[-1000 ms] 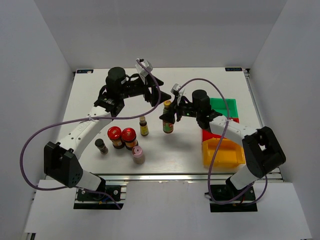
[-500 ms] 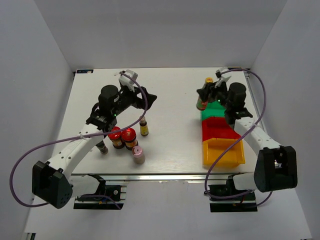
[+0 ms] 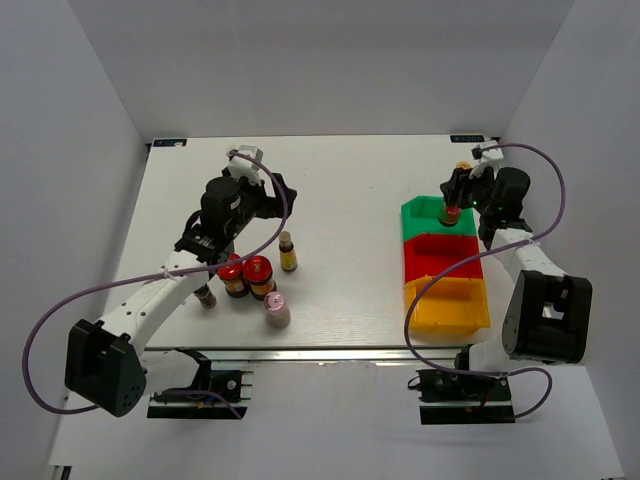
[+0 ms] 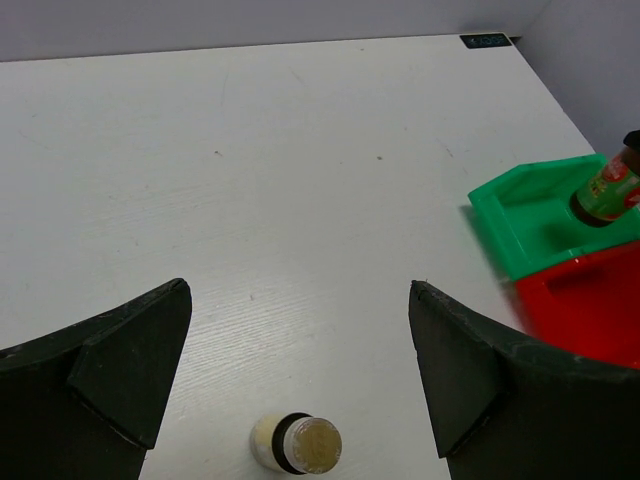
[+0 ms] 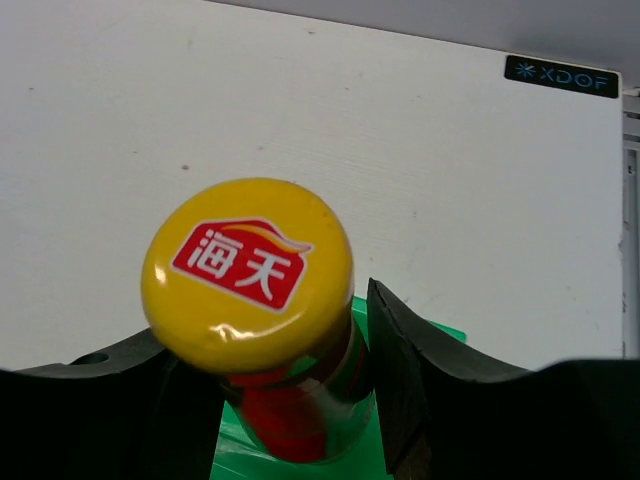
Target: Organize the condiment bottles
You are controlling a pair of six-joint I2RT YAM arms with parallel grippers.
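Note:
The yellow-capped bottle's base is inside the green bin's sides; my right gripper should next lower it to the bin's bottom below and release it.
My right gripper (image 3: 456, 196) is shut on the yellow-capped dark sauce bottle (image 5: 248, 270), its fingers (image 5: 420, 380) on both sides of the neck. The bottle's base is inside the green bin (image 3: 420, 214); it also shows in the left wrist view (image 4: 606, 190). My left gripper (image 3: 276, 190) is open and empty above the yellow-labelled brown bottle (image 3: 288, 252), which shows between its fingers (image 4: 296, 444). Two red-lidded jars (image 3: 231, 273) (image 3: 258, 272), the pink-capped pale bottle (image 3: 276, 310) and the thin dark bottle (image 3: 203, 294) stand at front left.
The green bin, a red bin (image 3: 440, 256) and a yellow bin (image 3: 445, 304) stand in a row along the right side. The left forearm crosses over the jars and the thin dark bottle. Grey walls close in the table.
My right gripper carried the yellow-capped bottle from the table's middle to the far right and into the green bin. My left arm drew back towards the left, over the brown bottle.

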